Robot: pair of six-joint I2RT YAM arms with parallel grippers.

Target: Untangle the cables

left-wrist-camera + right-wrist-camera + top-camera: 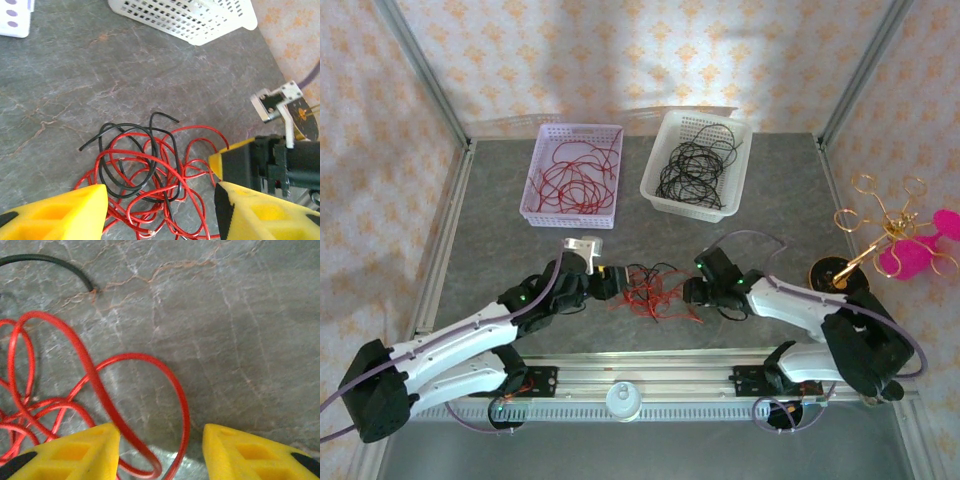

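The left gripper tilts up and reaches outward toward the red loop [212, 128] to close next. That loop lies across the tangle [150, 175] between my right gripper's fingers.
A tangle of red and black cables [648, 290] lies on the grey table between my two grippers. My left gripper [610, 283] stands open just left of it. In the left wrist view its yellow fingers [65, 212] flank the near side of the tangle [150, 175], and nothing is held. My right gripper [692, 292] stands open at the tangle's right edge. In the right wrist view a red wire loop [165, 390] lies between its fingertips [260, 452], ungripped. A black wire end [50, 261] lies further off.
A lilac basket [570, 219] holding red wires and a white basket [682, 205] holding black wires stand at the back. A gold wire stand [885, 235] with a pink object is at the right edge. A metal rail [640, 370] runs along the near edge.
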